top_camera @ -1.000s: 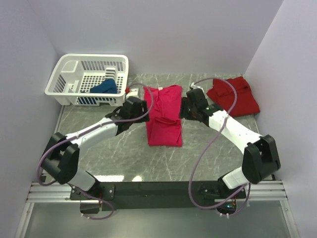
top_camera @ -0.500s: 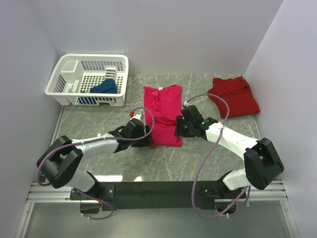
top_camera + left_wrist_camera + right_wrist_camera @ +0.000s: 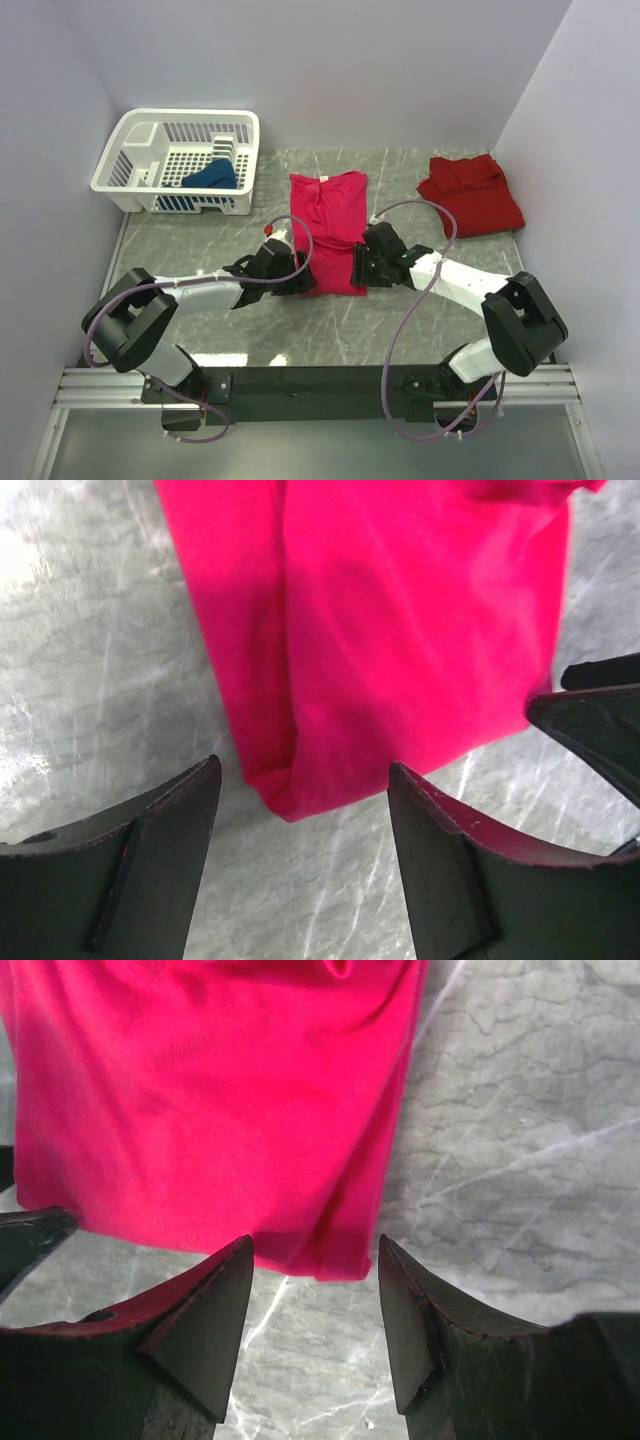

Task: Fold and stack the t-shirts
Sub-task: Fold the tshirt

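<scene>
My left gripper needs to lower slightly next and close on the magenta t-shirt's near corner, since the open fingers already straddle that corner just below them.
A magenta t-shirt point(image 3: 330, 225) lies flat and folded narrow in the middle of the table. My left gripper point(image 3: 302, 279) is open, low at the shirt's near left corner. In the left wrist view that corner of the magenta t-shirt point(image 3: 400, 630) pokes between the open fingers of my left gripper point(image 3: 305, 780). My right gripper point(image 3: 361, 269) is open at the near right corner; the magenta t-shirt point(image 3: 200, 1100) ends just between the tips of my right gripper point(image 3: 315, 1258). A darker red t-shirt point(image 3: 472, 195) lies folded at the back right. A dark blue t-shirt point(image 3: 212, 176) sits crumpled in the basket.
The white lattice basket point(image 3: 150, 150) stands at the back left by the wall. Grey marble table point(image 3: 330, 330) shows between the shirt and the arm bases. Walls close in on the left, back and right. Purple cables loop over both arms.
Both grippers have moved from the middle of the magenta t-shirt back to its near corners and come down low. Both have stayed open. The shirt lies where it was.
</scene>
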`<state>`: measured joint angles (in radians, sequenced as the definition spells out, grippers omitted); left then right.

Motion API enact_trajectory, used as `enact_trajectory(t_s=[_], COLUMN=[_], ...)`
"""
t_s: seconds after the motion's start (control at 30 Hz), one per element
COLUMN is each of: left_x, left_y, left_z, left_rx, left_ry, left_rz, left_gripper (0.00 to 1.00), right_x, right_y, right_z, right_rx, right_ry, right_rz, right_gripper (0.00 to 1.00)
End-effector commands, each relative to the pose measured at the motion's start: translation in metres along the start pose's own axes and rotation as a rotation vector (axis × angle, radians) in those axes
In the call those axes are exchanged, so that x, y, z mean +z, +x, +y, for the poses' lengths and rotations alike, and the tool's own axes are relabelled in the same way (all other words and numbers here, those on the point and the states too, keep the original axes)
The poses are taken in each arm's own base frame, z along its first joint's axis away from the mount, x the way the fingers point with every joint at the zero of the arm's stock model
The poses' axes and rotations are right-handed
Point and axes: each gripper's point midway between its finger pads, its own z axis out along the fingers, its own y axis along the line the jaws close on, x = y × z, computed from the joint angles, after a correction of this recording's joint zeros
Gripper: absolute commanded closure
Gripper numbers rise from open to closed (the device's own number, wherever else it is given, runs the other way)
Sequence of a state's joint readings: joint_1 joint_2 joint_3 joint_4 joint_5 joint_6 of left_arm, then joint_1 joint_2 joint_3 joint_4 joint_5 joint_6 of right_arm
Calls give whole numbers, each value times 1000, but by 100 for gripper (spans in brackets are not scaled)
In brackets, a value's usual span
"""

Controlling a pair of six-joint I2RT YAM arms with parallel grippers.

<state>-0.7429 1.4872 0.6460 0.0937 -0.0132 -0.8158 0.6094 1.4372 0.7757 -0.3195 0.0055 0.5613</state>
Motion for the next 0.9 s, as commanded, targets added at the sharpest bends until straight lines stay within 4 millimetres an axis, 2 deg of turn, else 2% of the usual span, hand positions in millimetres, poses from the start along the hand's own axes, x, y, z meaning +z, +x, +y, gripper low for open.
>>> enact_trajectory(t_s=[0.0, 0.23, 0.43, 0.53, 0.57, 0.63, 0.67, 0.7, 0.77, 0.8, 0.83, 0.87], left_x=[4, 9, 13, 11, 10, 8, 7, 7, 2, 0, -5, -9], left_y=[1, 12, 27, 33, 34, 35, 36, 38, 39, 42, 40, 42], left_z=[-6, -1, -4, -2, -1, 1, 2, 3, 1, 1, -3, -2], left_rx=[-11, -23, -23, -22, -21, -18, -16, -12, -2, 8, 18, 25], left_ry=[24, 19, 38, 34, 34, 31, 31, 30, 39, 36, 47, 42], left_rz=[6, 35, 82, 90, 89, 91, 95, 99, 107, 113, 106, 107], left_gripper=[27, 32, 49, 60, 68, 80, 94, 99, 100, 100, 100, 100], right_x=[8, 20, 23, 24, 24, 24, 24, 22, 17, 11, 6, -3], right_y=[2, 17, 33, 43, 44, 49, 50, 52, 55, 56, 58, 60], right_z=[6, 6, 2, 0, -1, -3, -3, -3, 0, 0, 2, 1], right_rx=[2, 1, 0, -3, -1, -5, -9, -15, -32, -39, -56, -63], right_ry=[-18, -4, 10, 15, 17, 21, 21, 26, 23, 28, 27, 29], right_rz=[-6, 32, 69, 85, 85, 95, 97, 106, 115, 116, 118, 118], right_gripper=[40, 40, 40, 43, 44, 55, 59, 69, 82, 95, 100, 100])
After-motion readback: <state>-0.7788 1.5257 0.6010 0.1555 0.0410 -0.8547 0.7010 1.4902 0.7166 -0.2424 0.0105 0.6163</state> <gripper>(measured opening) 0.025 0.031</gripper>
